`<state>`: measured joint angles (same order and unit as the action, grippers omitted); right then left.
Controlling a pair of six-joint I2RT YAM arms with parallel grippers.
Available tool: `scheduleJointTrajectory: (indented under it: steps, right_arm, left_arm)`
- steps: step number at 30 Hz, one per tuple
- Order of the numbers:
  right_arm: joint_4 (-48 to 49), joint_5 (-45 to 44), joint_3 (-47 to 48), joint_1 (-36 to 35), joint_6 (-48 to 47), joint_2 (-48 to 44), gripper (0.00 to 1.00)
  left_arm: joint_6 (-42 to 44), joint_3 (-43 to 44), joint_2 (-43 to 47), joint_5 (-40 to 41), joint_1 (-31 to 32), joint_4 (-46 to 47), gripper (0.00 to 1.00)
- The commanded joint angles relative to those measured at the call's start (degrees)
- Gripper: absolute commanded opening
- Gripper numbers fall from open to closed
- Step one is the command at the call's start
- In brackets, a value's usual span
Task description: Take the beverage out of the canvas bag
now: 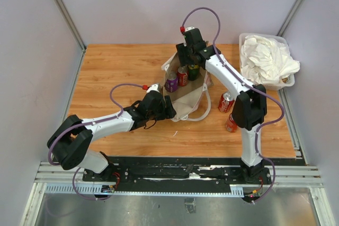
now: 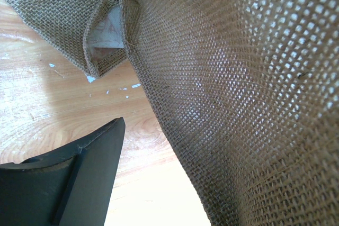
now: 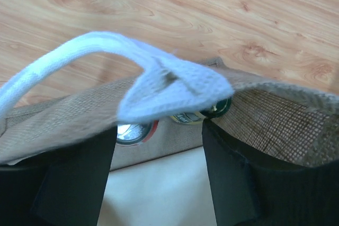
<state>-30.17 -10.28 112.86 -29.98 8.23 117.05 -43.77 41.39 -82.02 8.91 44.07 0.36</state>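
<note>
I will next move my right gripper over and down around the dark green can point(image 1: 194, 71) point(image 3: 216, 109), which is below it, past one finger to the right in the wrist view.
The tan canvas bag point(image 1: 189, 98) lies open at the table's middle, with white rope handles point(image 3: 74, 56). Three beverage cans stand inside: purple point(image 1: 171, 82), red point(image 1: 183, 76) and dark green point(image 1: 194, 71). My right gripper point(image 1: 188, 59) hangs open over the bag's far rim point(image 3: 275, 112), holding nothing. A white handle tab lies across its fingertips, and can tops point(image 3: 133, 133) show just beyond. My left gripper point(image 1: 168, 110) is at the bag's near-left edge. One black finger point(image 2: 85, 173) shows apart from the burlap wall point(image 2: 238, 104). The cloth hides the other finger.
Two red cans point(image 1: 226, 101) point(image 1: 231, 123) stand on the wood table right of the bag, beside the right arm. A clear plastic bin of white cloth point(image 1: 266, 59) sits at the back right. Grey walls close in the table's sides.
</note>
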Motion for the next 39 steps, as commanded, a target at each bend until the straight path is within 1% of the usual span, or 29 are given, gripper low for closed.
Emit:
scheduleJointTrajectory:
  steps: [1,10,20,28,33,36,39]
  right_arm:
    - [1.2,-2.8,3.5,2.3,0.1,2.6,0.67]
    - [5.5,-6.8,1.2,3.1,0.7,2.5,0.68]
    - [6.3,-6.2,3.7,4.2,0.6,6.2,0.67]
    - [7.0,-6.5,3.1,4.6,-0.1,7.2,0.61]
    - [7.9,-6.1,1.1,4.8,0.1,6.9,0.56]
    - [8.6,-5.6,0.4,4.9,-0.3,7.0,0.52]
    - [8.3,-5.2,0.6,5.0,-1.1,7.3,0.44]
  left_arm:
    - [1.6,0.6,-1.3,0.7,0.3,-1.8,0.77]
    - [1.6,0.1,-1.5,0.5,0.3,-1.8,0.77]
    - [1.4,-0.6,-1.6,0.3,0.3,-1.7,0.77]
    - [1.1,-0.6,-2.3,-0.1,0.3,-1.5,0.77]
    - [1.1,-0.6,-2.6,-0.3,0.3,-1.2,0.77]
    - [1.1,-0.6,-2.8,-0.5,0.3,-1.2,0.77]
    - [0.9,-1.0,-2.8,-0.9,0.3,-1.1,0.77]
